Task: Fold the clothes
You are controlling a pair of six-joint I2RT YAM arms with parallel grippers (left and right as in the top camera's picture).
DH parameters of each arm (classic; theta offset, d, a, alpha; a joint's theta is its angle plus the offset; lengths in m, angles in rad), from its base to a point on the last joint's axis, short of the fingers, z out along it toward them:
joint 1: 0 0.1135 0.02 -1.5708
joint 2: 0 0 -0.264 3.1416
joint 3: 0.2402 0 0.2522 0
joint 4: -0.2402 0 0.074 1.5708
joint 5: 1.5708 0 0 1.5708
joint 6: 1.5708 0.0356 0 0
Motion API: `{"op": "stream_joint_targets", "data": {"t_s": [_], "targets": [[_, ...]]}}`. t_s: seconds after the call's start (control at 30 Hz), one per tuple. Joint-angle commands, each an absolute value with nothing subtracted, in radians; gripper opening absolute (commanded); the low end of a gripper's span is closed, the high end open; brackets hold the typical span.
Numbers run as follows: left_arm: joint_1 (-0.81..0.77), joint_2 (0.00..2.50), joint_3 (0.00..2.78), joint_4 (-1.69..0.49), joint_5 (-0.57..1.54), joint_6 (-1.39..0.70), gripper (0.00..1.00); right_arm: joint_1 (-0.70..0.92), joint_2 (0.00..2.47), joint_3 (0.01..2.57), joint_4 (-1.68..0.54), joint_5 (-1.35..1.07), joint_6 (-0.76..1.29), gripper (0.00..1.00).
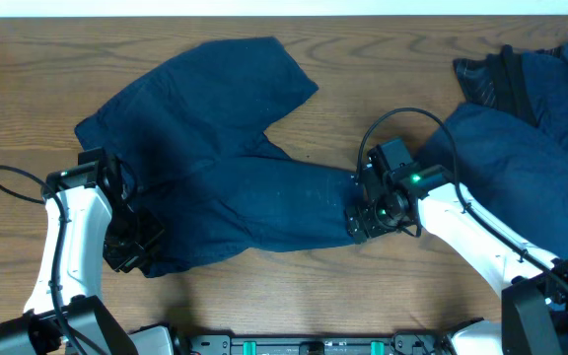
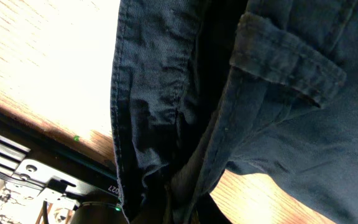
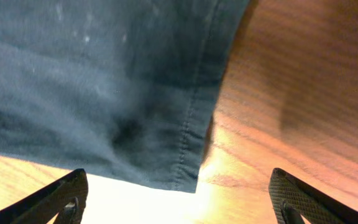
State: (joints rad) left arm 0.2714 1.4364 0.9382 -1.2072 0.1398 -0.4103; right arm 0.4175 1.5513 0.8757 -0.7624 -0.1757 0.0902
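The hem's near corner (image 1: 352, 243) (image 3: 187, 183) lies below my right gripper, centred between its wide-open fingers, so I need to lower the gripper onto that corner next and close the fingers.
A dark navy garment (image 1: 225, 168), shaped like shorts, lies spread across the middle of the table. My left gripper (image 1: 131, 247) is at its near left end. In the left wrist view, bunched fabric (image 2: 260, 93) with a belt loop runs down into the jaws (image 2: 179, 211), which are buried in cloth and look shut on it. My right gripper (image 1: 361, 222) is at the garment's right leg hem. In the right wrist view its fingers (image 3: 179, 202) are wide open, with the hem corner (image 3: 185, 168) lying flat on the wood between them.
A pile of more navy clothes (image 1: 531, 138) fills the right side of the table, behind my right arm. A black strap or band (image 1: 506, 79) lies on the pile's top. Bare wooden tabletop (image 1: 363, 89) shows around the garment. The table's front edge is close below the left gripper.
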Motion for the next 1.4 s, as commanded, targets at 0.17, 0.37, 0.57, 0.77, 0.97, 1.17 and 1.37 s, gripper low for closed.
{"op": "stream_joint_targets", "data": {"t_s": [0.17, 0.37, 0.57, 0.77, 0.97, 1.17, 1.37], "targets": [[0.272, 1.436, 0.937, -1.211, 0.130, -0.397, 0.09, 0.461, 1.587, 0.755, -0.684, -0.321, 0.137, 0.85], [0.272, 1.436, 0.937, -1.210, 0.130, -0.397, 0.09, 0.472, 1.589, 0.704, -0.566, -0.252, 0.269, 0.09], [0.272, 1.436, 0.937, -1.211, 0.130, -0.397, 0.09, 0.463, 1.582, 0.718, -0.540, -0.080, 0.414, 0.01], [0.271, 1.436, 0.937, -1.219, 0.136, -0.391, 0.06, 0.374, 1.483, 0.808, -0.573, -0.018, 0.437, 0.01], [0.271, 1.433, 0.937, -1.245, 0.421, -0.223, 0.06, 0.279, 1.374, 0.966, -0.614, -0.057, 0.344, 0.01], [0.228, 1.375, 0.937, -1.310, 0.509, -0.176, 0.06, 0.251, 1.365, 1.112, -0.719, -0.033, 0.317, 0.01], [0.195, 1.178, 0.937, -1.335, 0.509, -0.186, 0.06, 0.222, 1.365, 1.190, -0.745, -0.027, 0.289, 0.01]]}}
